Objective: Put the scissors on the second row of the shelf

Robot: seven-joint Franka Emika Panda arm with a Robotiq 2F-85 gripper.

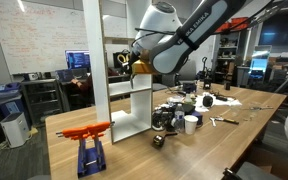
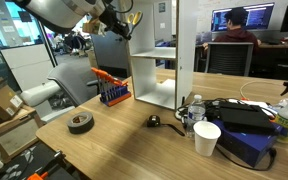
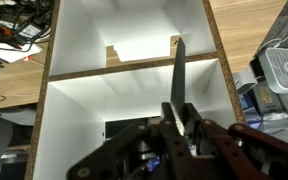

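The scissors are still hovering in front of the shelf's open side, so the robot's gripper needs to move outward over the shelf board (image 1: 127, 87) and lower the blades onto it.
The shelf (image 1: 96, 60) is a tall white unit of flat boards standing on the wooden table; it shows in both exterior views (image 2: 189, 50). My gripper (image 1: 134, 60) hovers high in front of its open side, also in an exterior view (image 2: 118, 20). It is shut on the scissors, whose yellow handles (image 2: 132, 18) stick out beside the fingers (image 1: 138, 68). In the wrist view the dark blades (image 3: 179, 70) point out from between my fingers (image 3: 179, 115) toward a shelf board (image 3: 134, 68) and the compartments on either side of it.
An orange bar on a blue stand (image 1: 87, 135) stands near the shelf (image 2: 109, 88). A black tape roll (image 2: 81, 122), a white cup (image 2: 206, 138), a blue box (image 2: 249, 145) and dark clutter (image 1: 169, 115) lie on the table. A person (image 2: 236, 25) sits behind.
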